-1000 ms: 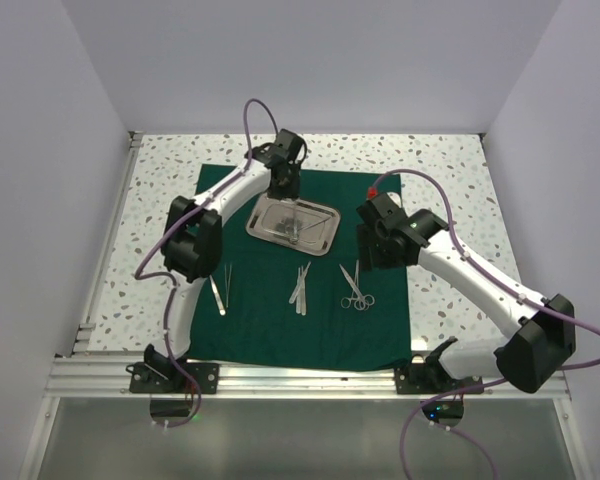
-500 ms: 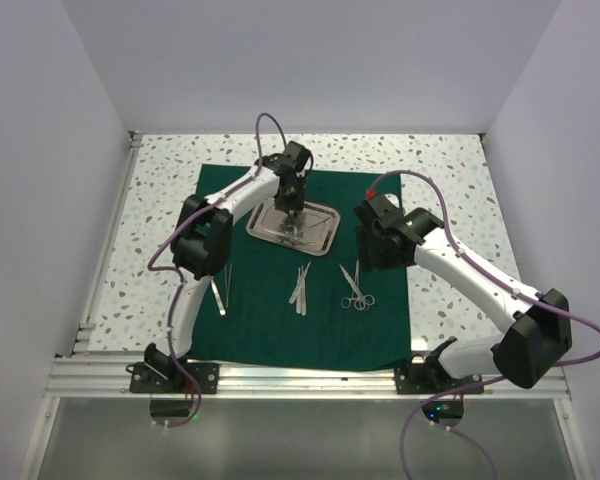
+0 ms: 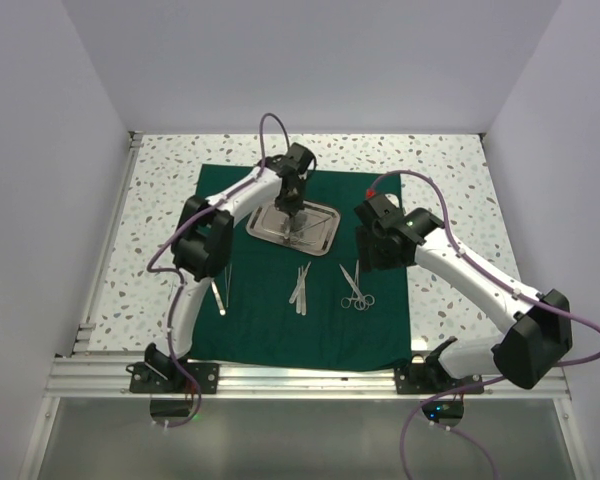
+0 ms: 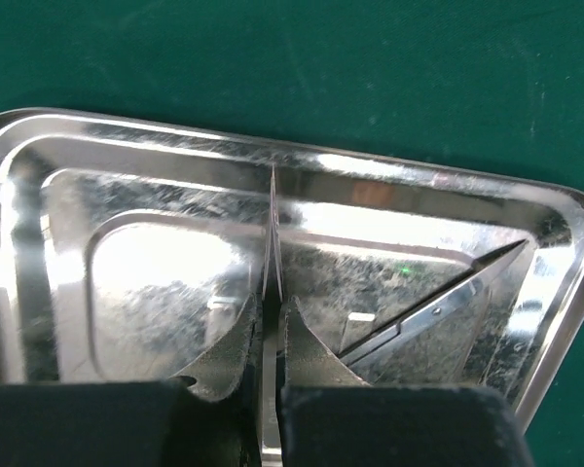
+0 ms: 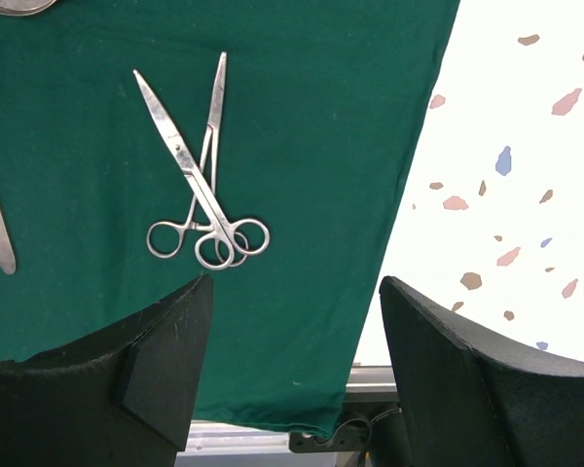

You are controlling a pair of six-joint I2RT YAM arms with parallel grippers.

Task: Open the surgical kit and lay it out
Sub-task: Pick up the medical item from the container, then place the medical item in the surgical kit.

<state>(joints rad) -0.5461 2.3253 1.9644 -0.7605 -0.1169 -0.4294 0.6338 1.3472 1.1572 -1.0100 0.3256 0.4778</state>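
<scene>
The cloth has bare space beside the slim instruments, so I will lift my left gripper from the tray (image 3: 325, 238), move it back and lower it onto the cloth there.
The dark green cloth (image 3: 270, 320) lies spread flat on the table. The steel tray (image 3: 325, 238) sits on its far middle. My left gripper (image 3: 292, 205) is down in the tray (image 4: 78, 126), shut on a thin steel instrument (image 4: 273, 224) seen edge-on between the fingers. A scissor-like instrument (image 4: 438, 306) lies in the tray's right part. My right gripper (image 3: 373, 250) hangs open and empty above the cloth's right edge (image 5: 321, 146). Ring-handled scissors (image 5: 190, 175) and forceps (image 5: 214, 117) lie crossed on the cloth ahead of it.
Scalpels (image 3: 300, 288) lie on the cloth's middle and more slim instruments (image 3: 220, 292) at its left. The crossed scissors and forceps (image 3: 355, 290) lie right of the scalpels. Speckled tabletop (image 5: 526, 146) borders the cloth. A metal rail (image 3: 300, 378) runs along the near edge.
My left gripper has moved right and lower, into the tray's middle. My right gripper has shifted only slightly.
</scene>
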